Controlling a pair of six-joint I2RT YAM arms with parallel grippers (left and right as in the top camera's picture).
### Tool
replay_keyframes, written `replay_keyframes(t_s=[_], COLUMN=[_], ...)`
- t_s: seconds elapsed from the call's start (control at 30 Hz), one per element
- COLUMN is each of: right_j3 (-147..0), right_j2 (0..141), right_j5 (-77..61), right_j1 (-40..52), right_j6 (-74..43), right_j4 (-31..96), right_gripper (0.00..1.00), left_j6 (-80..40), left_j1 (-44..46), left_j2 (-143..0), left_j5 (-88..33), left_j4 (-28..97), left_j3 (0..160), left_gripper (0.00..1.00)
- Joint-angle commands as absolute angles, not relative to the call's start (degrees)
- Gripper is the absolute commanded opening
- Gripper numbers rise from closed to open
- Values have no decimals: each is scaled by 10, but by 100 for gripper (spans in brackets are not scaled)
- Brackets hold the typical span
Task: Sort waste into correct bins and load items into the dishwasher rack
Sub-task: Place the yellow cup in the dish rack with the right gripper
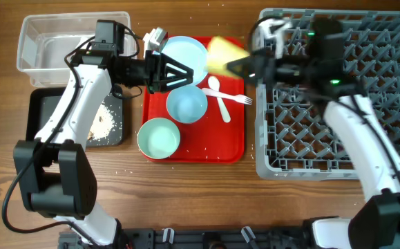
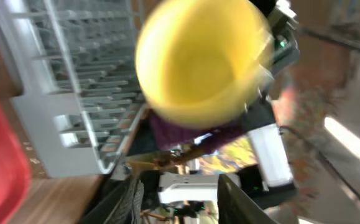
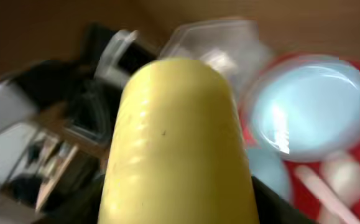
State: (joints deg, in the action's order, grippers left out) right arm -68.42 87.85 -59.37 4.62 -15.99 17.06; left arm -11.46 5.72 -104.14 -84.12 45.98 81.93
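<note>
The rack's near corner beside the tray is empty, so my right gripper should next move back over it, tip downward, bring the cup (image 1: 224,54) down in and then let it go.
My right gripper (image 1: 243,67) is shut on the small yellow cup (image 1: 224,54) and holds it above the red tray's far right corner, just left of the grey dishwasher rack (image 1: 338,124). The cup fills the right wrist view (image 3: 180,143) and shows blurred in the left wrist view (image 2: 201,62). My left gripper (image 1: 179,72) is open and empty over the pale blue plate (image 1: 186,50). A pale blue bowl, a mint green bowl (image 1: 186,104) (image 1: 159,137), a white spoon (image 1: 217,93) and a fork (image 1: 235,99) lie on the tray. Crumbs (image 1: 103,124) lie in the black tray (image 1: 41,111). A wrapper is visible in the clear tub.
The red serving tray (image 1: 231,142) sits between the bins and the rack. The clear tub (image 1: 48,38) stands at the far left, behind the black tray. The rack's near wall shows in the left wrist view (image 2: 61,124). A few crumbs dot the wooden table.
</note>
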Motion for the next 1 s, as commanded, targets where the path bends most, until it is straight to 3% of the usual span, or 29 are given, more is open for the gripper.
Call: replay_keyframes(t_s=[0.0, 0.23, 0.43, 0.9, 0.97], right_j3=[-690, -779, -805, -711, -706], right_j2=[845, 729, 747, 874, 882], right_j5=[-430, -174, -105, -56, -56], right_j1=[6, 6, 15, 63, 63], right_j6=[-147, -169, -212, -244, -244], right_j4=[273, 592, 814, 818, 806], right_gripper=[53, 54, 54, 54, 60], left_j6=[-112, -112, -112, -111, -111], left_j1=[58, 60, 83, 119, 119], left_j2=[-1028, -1028, -1028, -1028, -1028], left_j5=[-724, -480, -359, -217, -217], left_j4=[458, 458, 460, 487, 486], left_j3=[826, 826, 826, 826, 826], left_gripper=[41, 47, 47, 48, 48])
